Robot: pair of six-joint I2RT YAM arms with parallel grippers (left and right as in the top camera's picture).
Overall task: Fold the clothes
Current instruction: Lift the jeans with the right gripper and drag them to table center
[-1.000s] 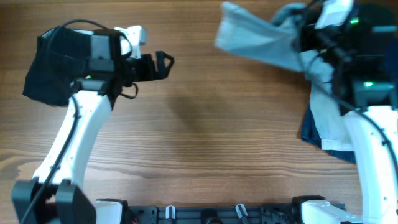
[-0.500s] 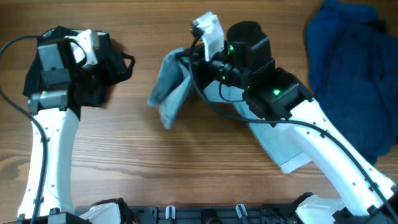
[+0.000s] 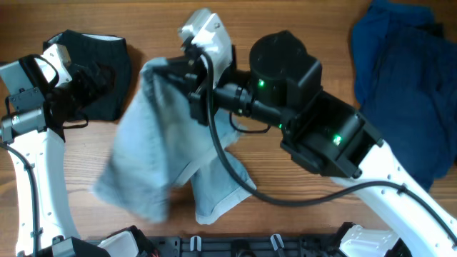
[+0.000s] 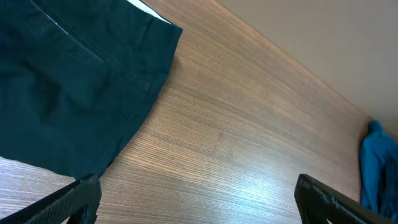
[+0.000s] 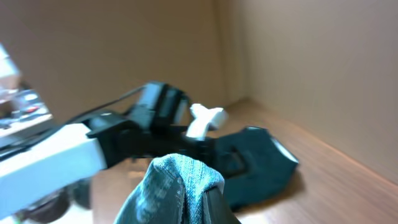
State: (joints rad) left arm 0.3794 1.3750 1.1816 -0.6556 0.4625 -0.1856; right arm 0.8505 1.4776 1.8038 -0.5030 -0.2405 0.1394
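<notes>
The robot's right gripper should next move outward and down and release the denim garment (image 3: 153,143) on clear tabletop, since the bare far wood lies outward and below.
My right gripper (image 3: 178,77) is shut on a light blue denim garment (image 3: 153,143), held above the table middle; the cloth hangs down and left and bunches over the finger in the right wrist view (image 5: 186,186). A folded black garment (image 3: 100,68) lies at the far left; it also shows in the left wrist view (image 4: 68,87) and the right wrist view (image 5: 255,165). My left gripper (image 3: 78,75) is open and empty over the black garment's edge; its fingertips frame bare wood in the left wrist view (image 4: 199,205).
A pile of dark blue clothes (image 3: 403,78) lies at the far right; its edge shows in the left wrist view (image 4: 379,168). The wooden table (image 3: 10,178) is bare at front left. A black rail (image 3: 243,246) runs along the front edge.
My right arm has swept the light blue garment from the far right to the left-centre, the cloth spreading out. My left arm has pulled back left over the black garment.
</notes>
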